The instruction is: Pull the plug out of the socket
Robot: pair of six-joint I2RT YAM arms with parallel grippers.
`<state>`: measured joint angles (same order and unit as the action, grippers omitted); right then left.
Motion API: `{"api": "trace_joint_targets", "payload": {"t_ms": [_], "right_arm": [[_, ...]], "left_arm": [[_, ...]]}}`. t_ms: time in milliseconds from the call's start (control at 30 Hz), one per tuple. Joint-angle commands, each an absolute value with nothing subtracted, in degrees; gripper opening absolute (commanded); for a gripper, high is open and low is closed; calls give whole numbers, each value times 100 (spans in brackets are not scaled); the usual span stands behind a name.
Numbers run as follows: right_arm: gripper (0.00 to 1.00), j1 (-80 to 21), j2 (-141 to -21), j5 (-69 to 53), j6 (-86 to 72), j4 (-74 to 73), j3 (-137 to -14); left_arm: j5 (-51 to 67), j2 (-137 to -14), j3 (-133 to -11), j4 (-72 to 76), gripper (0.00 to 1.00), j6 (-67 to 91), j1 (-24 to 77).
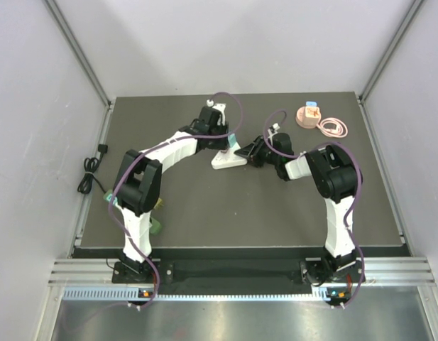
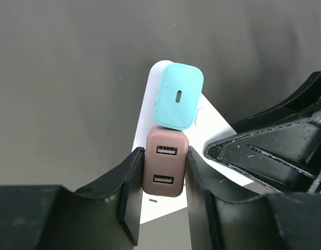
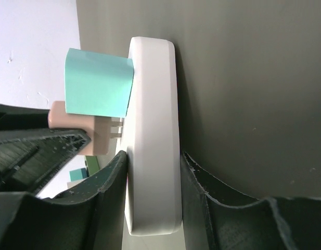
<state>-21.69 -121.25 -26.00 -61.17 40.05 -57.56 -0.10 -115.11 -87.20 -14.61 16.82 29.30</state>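
Note:
The robot's left gripper will rise, move left in the top view and lower toward the mat by the green items to release the pink plug, since the plug's prongs show.
A white socket strip lies on the dark mat and holds two plugs. A teal plug sits fully in it. A pink plug with two USB ports stands beside the teal one. My left gripper is shut on the pink plug, one finger on each side. In the right wrist view the pink plug is drawn partly out, its metal prongs showing above the strip. My right gripper is shut on the strip's end. In the top view both grippers meet at the strip.
A round pink holder with a coiled pink cable lies at the back right of the mat. A black cable lies off the mat's left edge. Green items sit near the left arm's base.

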Motion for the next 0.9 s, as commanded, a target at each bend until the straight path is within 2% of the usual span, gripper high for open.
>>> {"api": "trace_joint_targets", "payload": {"t_ms": [0,233,500,600,700,867], "right_arm": [[0,-2250,-12252,-2180,-5766,2989,-5704],[0,-2268,-12252,-2162,-5739,2935,-5730],[0,-2268,-12252,-2162,-5757,2944,-5713],[0,-2268,-12243,-2171,-5757,2953,-5713],[0,-2268,-12252,-2180,-5748,2962,-5713],[0,-2267,-12252,-2215,-5774,3023,-5687]], "left_arm": [[360,-10890,-8701,-870,0,2039,2681],[1072,-10626,-8455,-580,0,2505,2593],[238,-9793,-7999,-1141,0,2223,2505],[228,-9232,-7472,-1239,0,2557,2242],[307,-8468,-6446,-1222,0,2970,1759],[282,-7297,-5582,-1668,0,3269,766]]}}
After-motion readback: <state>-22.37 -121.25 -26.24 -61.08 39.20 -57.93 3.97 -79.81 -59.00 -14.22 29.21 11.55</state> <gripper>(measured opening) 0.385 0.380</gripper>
